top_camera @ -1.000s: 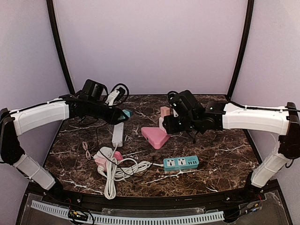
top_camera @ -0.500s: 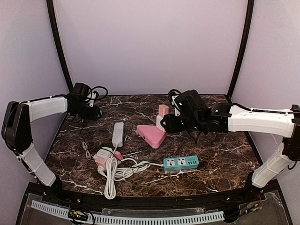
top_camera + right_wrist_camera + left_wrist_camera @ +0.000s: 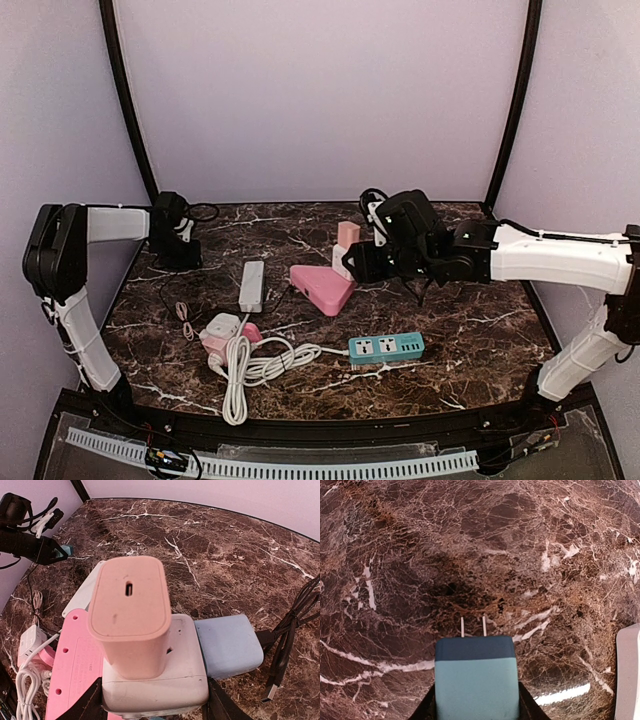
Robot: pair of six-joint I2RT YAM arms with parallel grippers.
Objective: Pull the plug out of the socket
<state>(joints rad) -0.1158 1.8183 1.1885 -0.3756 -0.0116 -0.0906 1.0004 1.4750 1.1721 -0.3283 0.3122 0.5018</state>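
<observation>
The left gripper lowers the teal plug slightly to the bare marble beneath it and releases it there next, since its exposed prongs show it is unplugged.
My left gripper (image 3: 475, 700) is shut on a teal plug (image 3: 475, 680) whose two bare prongs point at the marble just below. In the top view this gripper (image 3: 181, 252) is at the far left back of the table. My right gripper (image 3: 155, 700) is shut on a white cube socket (image 3: 165, 685). A pink charger (image 3: 131, 612) is plugged into its top and a light blue plug (image 3: 227, 645) into its side. In the top view the cube (image 3: 345, 265) sits mid-table against a pink power strip (image 3: 322, 287).
A white power strip (image 3: 251, 285) lies left of centre and shows at the left wrist view's right edge (image 3: 630, 675). A teal power strip (image 3: 386, 347) lies near the front. A small pink-and-white socket (image 3: 226, 332) with a coiled white cable (image 3: 255, 365) is front left. A black USB cable (image 3: 287, 645) lies right of the cube.
My left arm has swung from above the white strip to the far left back, carrying the teal plug. My right gripper and the cube have shifted slightly left, the pink strip with them.
</observation>
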